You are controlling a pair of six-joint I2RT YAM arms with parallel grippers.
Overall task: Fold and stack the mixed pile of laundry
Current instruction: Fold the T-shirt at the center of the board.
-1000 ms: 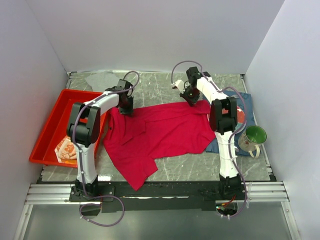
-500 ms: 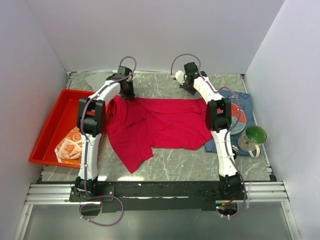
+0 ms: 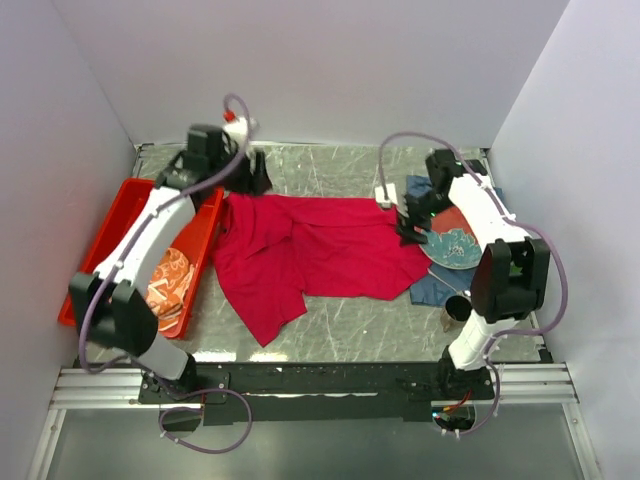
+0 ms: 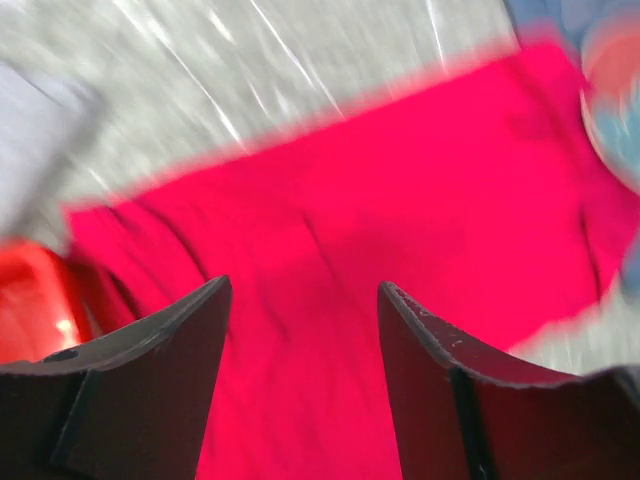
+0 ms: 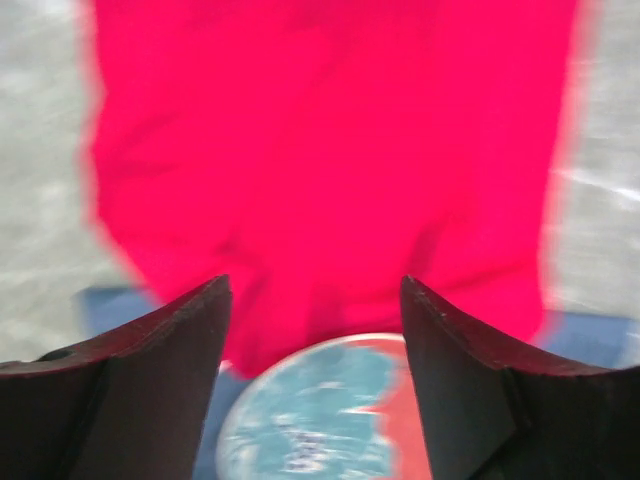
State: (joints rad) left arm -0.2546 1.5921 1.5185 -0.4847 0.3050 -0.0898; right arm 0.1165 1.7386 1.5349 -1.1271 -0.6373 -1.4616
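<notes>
The shirt's edge (image 3: 418, 259) (image 5: 245, 342) beside the plate gets my open right gripper next, back a little and down, because the fingers still hover above the cloth.
The crimson-magenta shirt (image 3: 320, 250) lies spread across the middle of the table, one sleeve trailing toward the front left. My left gripper (image 3: 250, 180) hovers open just past the shirt's back left corner; in the left wrist view its fingers (image 4: 305, 285) frame only red cloth (image 4: 400, 200). Open too, my right gripper (image 3: 410, 224) is at the shirt's right edge, above the cloth (image 5: 330, 130) and a plate's rim (image 5: 320, 420). The orange-and-white patterned cloth (image 3: 170, 285) rests in the red tray (image 3: 118, 222). A pale grey patch (image 4: 40, 140), perhaps the grey garment, shows blurred at the left.
A blue-and-red plate (image 3: 455, 242) sits on the dark blue placemat (image 3: 430, 287) at the right, its rim lying over the shirt's edge. The red tray lines the left side. White walls close in the back and both sides.
Both grippers have opened and let go of the shirt's back edge. The left arm rose almost straight up; the right arm pulled back to the right, above the plate.
</notes>
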